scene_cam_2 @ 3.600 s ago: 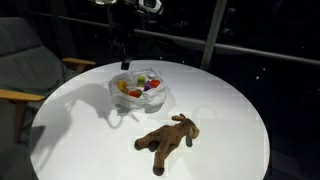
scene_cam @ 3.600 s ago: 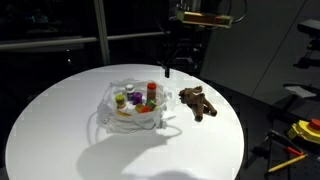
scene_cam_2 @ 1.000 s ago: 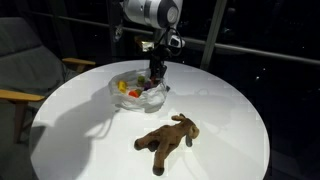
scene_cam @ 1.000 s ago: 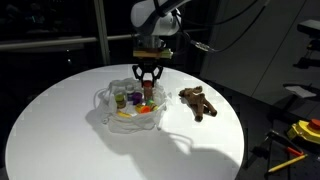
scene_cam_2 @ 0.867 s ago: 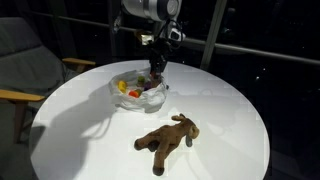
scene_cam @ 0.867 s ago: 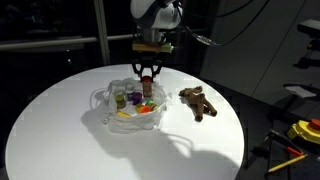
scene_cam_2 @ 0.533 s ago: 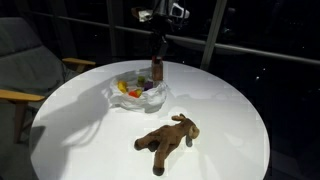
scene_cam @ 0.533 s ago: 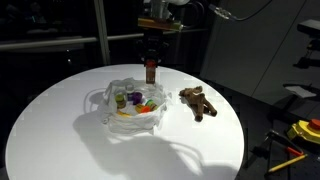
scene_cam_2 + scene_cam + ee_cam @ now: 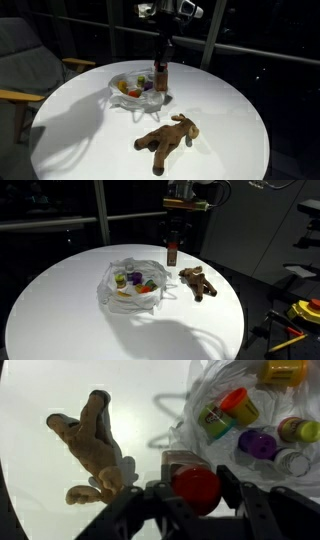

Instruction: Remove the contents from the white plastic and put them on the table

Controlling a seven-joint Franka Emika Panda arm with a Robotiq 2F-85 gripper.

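Observation:
Next, my gripper first goes down and toward the brown plush toy, to stand the brown bottle on the tabletop between it and the white plastic.
My gripper (image 9: 172, 240) is shut on a small brown bottle with a red cap (image 9: 172, 253) and holds it upright in the air, above the gap between the white plastic (image 9: 130, 286) and the brown plush toy (image 9: 198, 282). In the wrist view the red cap (image 9: 197, 488) sits between my fingers (image 9: 232, 485). The bag (image 9: 137, 92) lies open on the table (image 9: 235, 105) and holds several small bottles and jars: purple (image 9: 258, 443), yellow (image 9: 283, 370) and a red-topped one (image 9: 226, 409). The plush (image 9: 168, 139) lies flat on the table, outside the bag.
The round white table (image 9: 55, 310) has bare room all around the bag and plush. A grey chair (image 9: 22, 60) stands beside the table. Yellow and red tools (image 9: 305, 312) lie off the table past its edge.
My gripper closed on the red-capped bottle inside the bag, lifted it out and carried it sideways towards the plush. The bag and the plush stayed in place.

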